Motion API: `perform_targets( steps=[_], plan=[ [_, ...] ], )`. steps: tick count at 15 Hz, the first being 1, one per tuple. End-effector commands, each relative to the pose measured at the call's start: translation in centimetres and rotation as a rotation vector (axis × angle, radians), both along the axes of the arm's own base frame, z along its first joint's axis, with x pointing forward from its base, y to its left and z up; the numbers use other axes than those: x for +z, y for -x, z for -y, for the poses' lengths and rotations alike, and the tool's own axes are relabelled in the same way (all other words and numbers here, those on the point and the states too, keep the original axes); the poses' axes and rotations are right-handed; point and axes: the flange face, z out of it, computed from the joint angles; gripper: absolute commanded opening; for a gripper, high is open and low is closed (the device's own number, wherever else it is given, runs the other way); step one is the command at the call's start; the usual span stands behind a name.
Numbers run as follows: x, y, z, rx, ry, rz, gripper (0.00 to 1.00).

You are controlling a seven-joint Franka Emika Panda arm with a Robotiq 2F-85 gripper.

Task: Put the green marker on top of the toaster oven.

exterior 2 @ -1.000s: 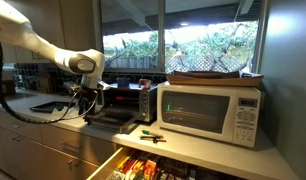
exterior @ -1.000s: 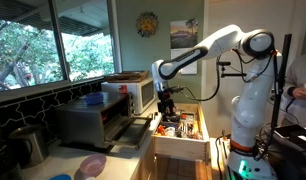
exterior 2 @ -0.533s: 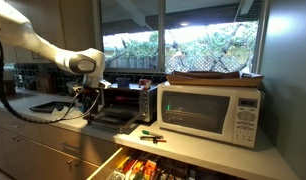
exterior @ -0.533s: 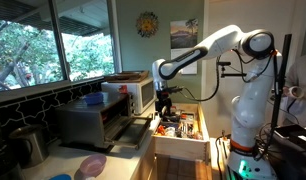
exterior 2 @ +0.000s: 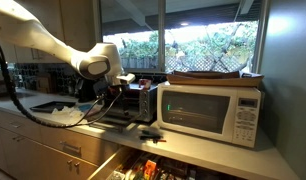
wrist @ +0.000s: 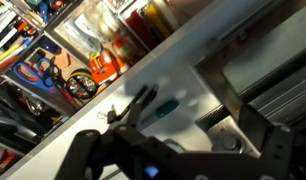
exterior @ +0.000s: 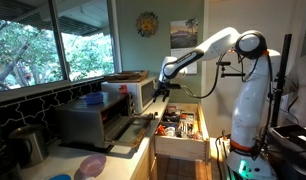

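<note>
The green marker (exterior 2: 149,135) (wrist: 167,107) lies slanted to my fingers, so next my gripper will move down and toward the white microwave, turning to settle over the marker.
The green marker (exterior 2: 150,135) lies on the counter in front of the white microwave, beside the toaster oven's door. In the wrist view it shows as a pale pen with a green cap (wrist: 156,107) on the pale counter, beside dark pens. The silver toaster oven (exterior: 91,121) stands on the counter with its front door dropped open; in an exterior view it sits behind the arm (exterior 2: 133,101). My gripper (exterior: 160,92) hangs above the counter near the marker, also seen in an exterior view (exterior 2: 117,92). Its fingers (wrist: 173,142) are spread apart and hold nothing.
A white microwave (exterior 2: 213,111) stands next to the toaster oven, with a flat box on top. A drawer full of tools and utensils (exterior: 180,127) is pulled out below the counter edge. A pink bowl (exterior: 91,165) lies at the counter's near end.
The gripper has moved towards the microwave, and now hangs near the marker. The marker has not moved.
</note>
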Motion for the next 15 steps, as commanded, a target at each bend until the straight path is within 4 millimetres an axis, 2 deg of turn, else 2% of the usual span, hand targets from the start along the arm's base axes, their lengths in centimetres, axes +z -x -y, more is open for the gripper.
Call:
perform_targets(
  steps=[1,2,3,5,7,11,15],
  plan=[
    [-1.9,-0.3,4.7,-0.174,0.020,0.106,1.00],
    [-2.7,-0.2,5.4,-0.238,0.023,0.092,1.00],
    [-1.0,-0.1,4.6,-0.148,0.022,0.090,1.00],
    [-2.2,-0.2,5.6,-0.205,0.021,0.088,1.00],
    [-2.6,-0.4,5.6,-0.219,0.018,0.085,1.00],
    [-6.8,-3.8,4.7,-0.480,-0.038,0.056,1.00],
    [-9.9,-7.3,3.7,-0.652,-0.090,0.133,1.00]
  ],
)
